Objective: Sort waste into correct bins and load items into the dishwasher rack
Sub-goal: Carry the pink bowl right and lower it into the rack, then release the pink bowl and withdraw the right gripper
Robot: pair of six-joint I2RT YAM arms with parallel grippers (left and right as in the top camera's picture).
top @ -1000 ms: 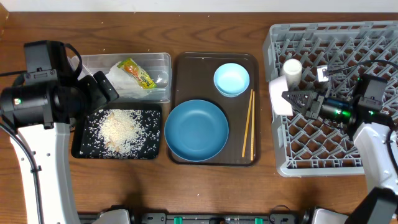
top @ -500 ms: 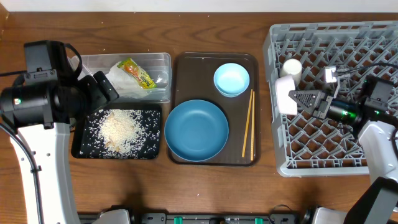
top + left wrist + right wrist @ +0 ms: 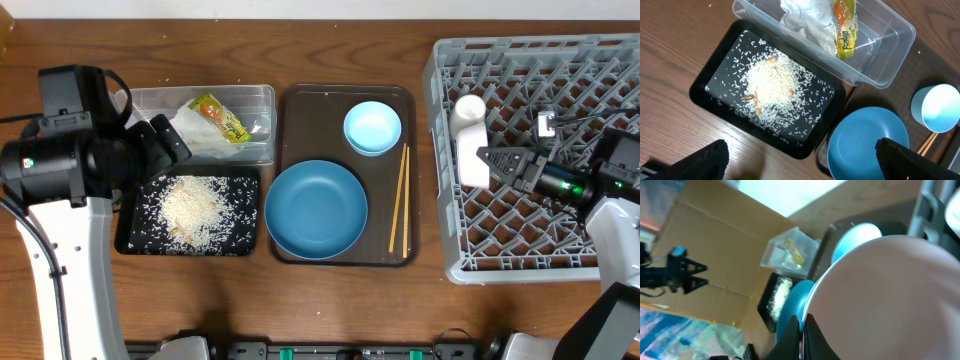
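Observation:
The rack's pegs there stand empty below my right gripper. I should lower the white bowl with that gripper onto the rack wires beside the cream cup and release the bowl's rim.
My right gripper is shut on the rim of the white bowl, holding it on edge over the left part of the grey dishwasher rack. The bowl fills the right wrist view, with the fingers pinching its rim. A cream cup stands in the rack just behind it. The blue plate, light-blue bowl and chopsticks lie on the brown serving tray. My left gripper is open and empty above the black tray.
The clear tub holds the crumpled napkin and the snack wrapper. The black tray in front of it holds the rice. The left arm stands beside both bins.
My right gripper has moved right with the white bowl, from the rack's left wall to further over the rack. The left arm has not moved.

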